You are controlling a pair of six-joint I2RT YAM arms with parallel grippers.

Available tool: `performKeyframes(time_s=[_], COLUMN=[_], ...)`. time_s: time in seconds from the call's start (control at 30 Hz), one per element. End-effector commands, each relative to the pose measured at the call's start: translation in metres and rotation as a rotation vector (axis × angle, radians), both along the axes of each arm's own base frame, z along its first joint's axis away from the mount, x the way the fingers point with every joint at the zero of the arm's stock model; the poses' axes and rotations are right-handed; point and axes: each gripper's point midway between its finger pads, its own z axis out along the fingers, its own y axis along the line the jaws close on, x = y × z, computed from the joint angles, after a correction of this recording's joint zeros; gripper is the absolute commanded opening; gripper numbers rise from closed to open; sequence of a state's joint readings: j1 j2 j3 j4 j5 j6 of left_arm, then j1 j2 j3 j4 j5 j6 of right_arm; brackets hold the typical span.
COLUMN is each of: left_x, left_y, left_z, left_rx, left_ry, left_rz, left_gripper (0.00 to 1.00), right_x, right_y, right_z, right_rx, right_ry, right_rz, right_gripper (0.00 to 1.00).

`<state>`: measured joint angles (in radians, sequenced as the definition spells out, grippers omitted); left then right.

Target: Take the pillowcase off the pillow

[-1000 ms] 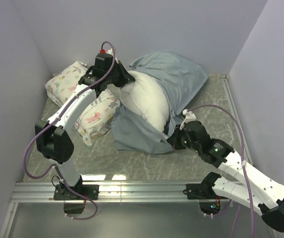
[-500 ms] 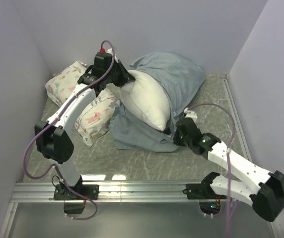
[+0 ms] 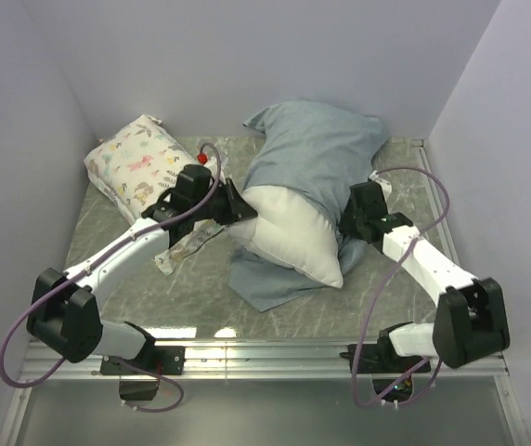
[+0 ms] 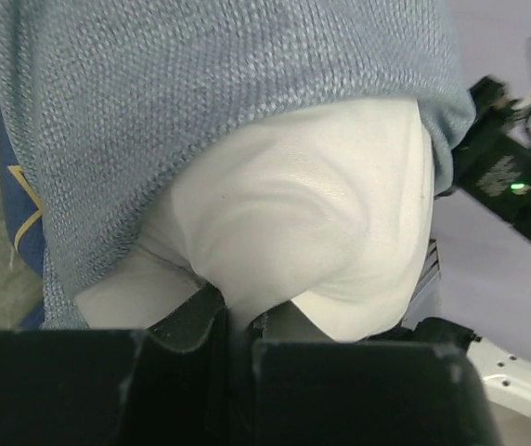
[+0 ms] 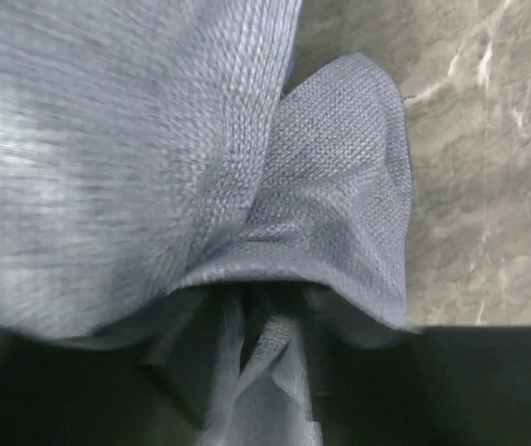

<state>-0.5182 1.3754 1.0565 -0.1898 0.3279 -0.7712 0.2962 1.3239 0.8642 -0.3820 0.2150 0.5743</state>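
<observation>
I should pull the bare corner back with my left gripper and release it above the tabletop (image 3: 223, 245) by the floral pillow, as the case still covers the off-white pillow's far end.
The off-white pillow (image 3: 289, 234) sticks half out of the grey-blue pillowcase (image 3: 317, 153), which still covers its far end. A flap of the case lies under it on the table. My left gripper (image 3: 233, 206) is shut on the pillow's bare left corner; the left wrist view shows the pillow (image 4: 312, 223) pinched in the left gripper (image 4: 238, 316), with the pillowcase (image 4: 200, 111) bunched above it. My right gripper (image 3: 355, 221) presses against the case's right side. In the right wrist view the right gripper (image 5: 252, 348) has its fingers apart, with a fold of pillowcase (image 5: 108, 158) hanging between them.
A floral-print pillow (image 3: 135, 167) lies at the back left. The near end of the floral pillow (image 3: 187, 246) lies under my left arm. Walls close in the table on three sides, and a metal rail (image 3: 265, 353) runs along the near edge.
My left gripper has dragged the pillow down and nearer, uncovering the floral pillow. My right arm swung from the case's near edge to its right side and its jaws have parted.
</observation>
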Motion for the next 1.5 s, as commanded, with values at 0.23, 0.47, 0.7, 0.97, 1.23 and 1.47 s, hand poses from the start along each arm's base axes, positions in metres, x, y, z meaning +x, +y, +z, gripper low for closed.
performKeyframes(time_s=[0.23,0.47,0.7,0.97,1.23,1.47], left_x=[-0.045,-0.051,-0.066,-0.103,-0.127,-0.123], left_y=[-0.026,-0.021,-0.019,-0.013,0.035,0.066], left_z=[-0.018,-0.014,-0.003,0.02,0.047,0.054], left_rx=[0.001,0.05,0.06,0.054,0.09,0.126], left_ry=[-0.075,-0.106,-0.124,-0.151,-0.186,-0.207], left_rz=[-0.085,-0.049,-0.052,-0.085,-0.008,0.123], left_gripper=[0.0,0.0,0.0,0.0,0.0,0.0], right_x=[0.006,0.05,0.121,0.184,0.2,0.21], right_y=[0.097,0.166,0.144,0.063,-0.049,-0.061], right_z=[0.192,0.134,0.094,0.129,0.149,0.126], right_rx=[-0.042,-0.243,-0.46,-0.437,-0.304,-0.178], right_ry=[-0.452,-0.232,-0.067,-0.129,-0.177,-0.16], right_rz=[0.51,0.696,0.524,0.148,-0.133,-0.152], right_gripper=[0.79,0.83,0.65,0.0,0.0,0.0])
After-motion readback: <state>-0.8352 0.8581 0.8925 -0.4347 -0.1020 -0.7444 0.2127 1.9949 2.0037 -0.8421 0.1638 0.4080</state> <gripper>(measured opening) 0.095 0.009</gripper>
